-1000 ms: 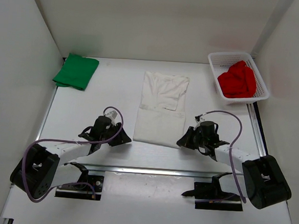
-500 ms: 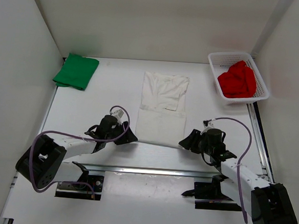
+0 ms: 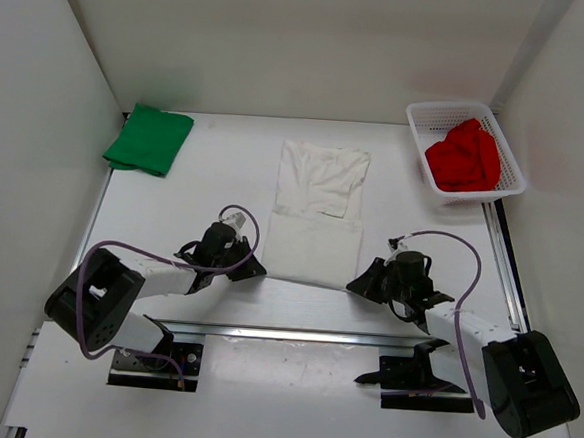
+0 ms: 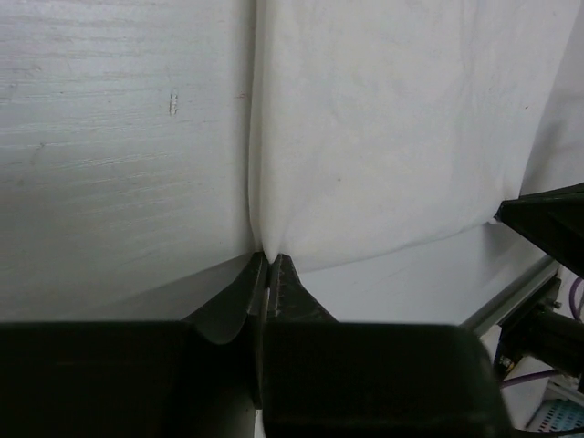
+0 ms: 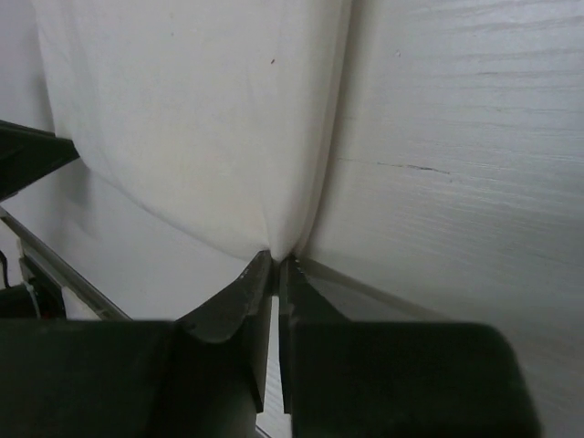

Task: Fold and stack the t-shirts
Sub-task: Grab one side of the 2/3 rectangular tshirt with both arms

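Observation:
Next, my left gripper lifts, carries the white t-shirt's pinched corner outward and releases it in the air so it drops toward the white t-shirt's far end (image 3: 292,159), since that end lies outward of it.
The white t-shirt (image 3: 317,216) lies lengthwise in the middle of the table, sides folded in. My left gripper (image 3: 258,270) is shut on its near left corner (image 4: 269,246). My right gripper (image 3: 356,282) is shut on its near right corner (image 5: 283,248). Both corners are pinched at table level. The green t-shirt (image 3: 149,139) lies folded at the far left. The red t-shirt (image 3: 464,156) sits crumpled in the white mesh basket (image 3: 425,120) at the far right.
White walls close in the table on the left, back and right. A metal rail (image 3: 314,335) runs along the near edge in front of the arm bases. The right gripper's tip shows at the right edge of the left wrist view (image 4: 547,224).
My left gripper moved inward to the white shirt's near left corner, and both grippers closed on their corners. The shirt's near hem still sits at about the same distance from the near edge.

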`<state>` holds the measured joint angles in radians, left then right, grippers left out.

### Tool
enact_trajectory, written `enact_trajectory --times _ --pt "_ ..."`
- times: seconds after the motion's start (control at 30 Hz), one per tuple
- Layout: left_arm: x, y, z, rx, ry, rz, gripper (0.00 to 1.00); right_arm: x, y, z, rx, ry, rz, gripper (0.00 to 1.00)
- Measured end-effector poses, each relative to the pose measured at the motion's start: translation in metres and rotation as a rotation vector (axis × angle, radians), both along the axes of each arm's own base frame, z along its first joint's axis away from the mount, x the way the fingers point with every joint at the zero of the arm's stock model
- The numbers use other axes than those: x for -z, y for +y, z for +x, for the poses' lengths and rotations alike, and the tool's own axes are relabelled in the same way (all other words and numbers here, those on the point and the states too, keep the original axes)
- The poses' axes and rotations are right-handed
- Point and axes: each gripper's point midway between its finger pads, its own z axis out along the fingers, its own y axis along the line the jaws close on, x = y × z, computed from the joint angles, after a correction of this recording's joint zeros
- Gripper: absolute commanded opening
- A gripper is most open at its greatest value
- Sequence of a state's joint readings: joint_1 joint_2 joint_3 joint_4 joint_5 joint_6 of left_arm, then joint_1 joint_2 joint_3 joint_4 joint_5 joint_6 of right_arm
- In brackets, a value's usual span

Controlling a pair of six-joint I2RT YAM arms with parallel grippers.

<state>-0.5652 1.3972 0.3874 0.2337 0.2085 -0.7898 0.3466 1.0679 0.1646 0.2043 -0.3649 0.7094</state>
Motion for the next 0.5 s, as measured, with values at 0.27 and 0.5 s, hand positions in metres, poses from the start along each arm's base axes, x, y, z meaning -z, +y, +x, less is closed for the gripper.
enact_trajectory --times 0.27,0.5 --pt "-0.011 0.012 -0.016 0.014 -0.011 0.037 0.0 -0.017 0.015 -0.022 -0.05 -0.051 0.001 0.0" --pt "-0.039 0.027 -0.07 0.108 -0.063 0.061 0.0 -0.026 0.04 -0.097 -0.185 -0.034 0.066 0.0"
